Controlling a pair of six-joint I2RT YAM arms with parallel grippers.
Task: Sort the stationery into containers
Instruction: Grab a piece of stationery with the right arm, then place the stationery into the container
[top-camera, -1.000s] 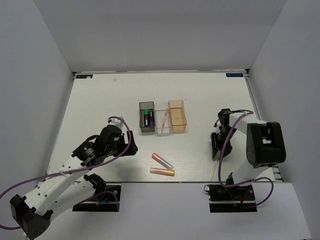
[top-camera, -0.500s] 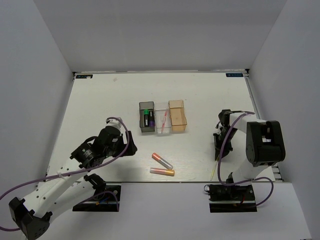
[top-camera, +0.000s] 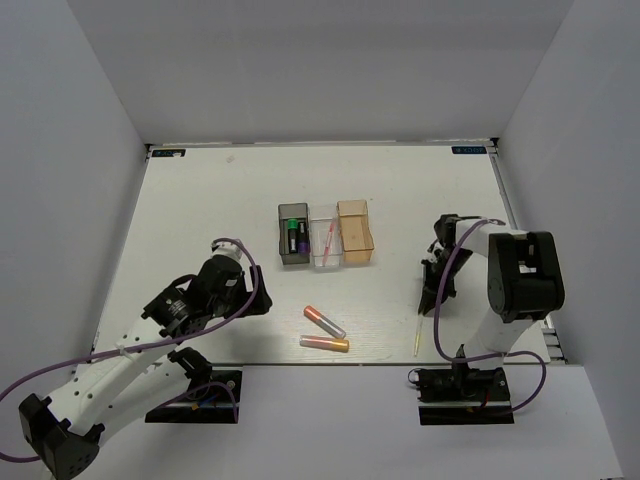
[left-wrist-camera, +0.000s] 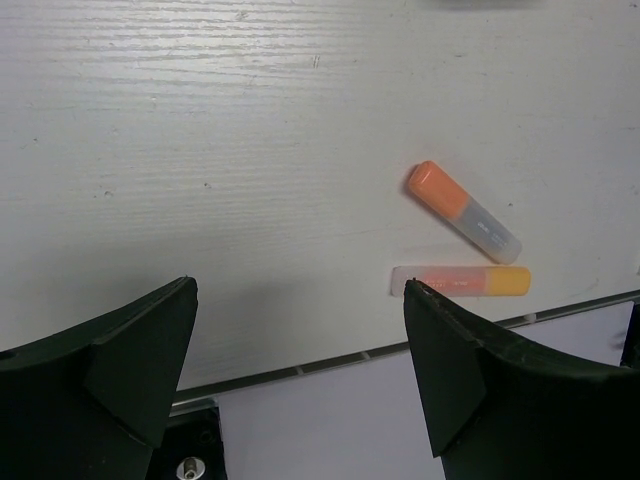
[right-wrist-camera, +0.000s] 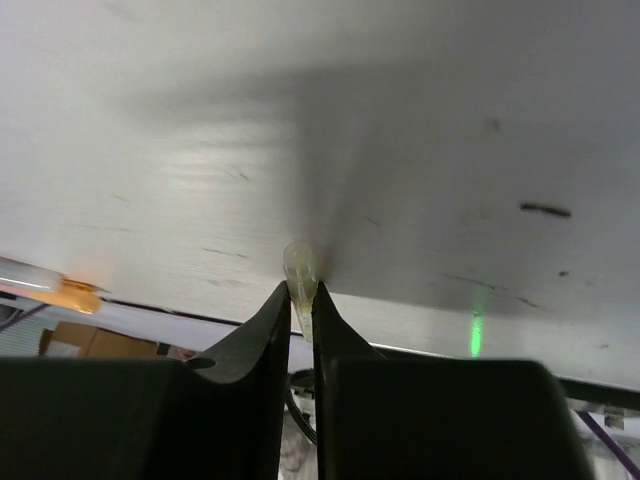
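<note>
The thin yellow pen goes up with my right gripper next, then outward past the orange-tan bin over the clear bin (top-camera: 325, 239), where a pink pen lies.
Three bins stand side by side mid-table: dark grey (top-camera: 282, 232) with the two black markers (top-camera: 294, 238), clear (top-camera: 316, 256) with a pink pen (top-camera: 328, 241), orange-tan (top-camera: 355, 232). Two orange-pink tubes (top-camera: 324, 321) (top-camera: 324, 343) lie near the front edge, also in the left wrist view (left-wrist-camera: 463, 211) (left-wrist-camera: 460, 281). My left gripper (top-camera: 262, 297) is open and empty, left of the tubes. My right gripper (top-camera: 428, 303) is shut on the thin yellow pen (top-camera: 418, 337), whose end shows between the fingertips in the right wrist view (right-wrist-camera: 301, 268).
White walls enclose the table on three sides. The front table edge (top-camera: 380, 362) runs just in front of the tubes and the pen. The arm bases (top-camera: 195, 395) (top-camera: 465, 395) sit below that edge.
My right gripper has closed on the yellow pen and shifted it slightly left. My left gripper has drifted a little down and left, staying open.
</note>
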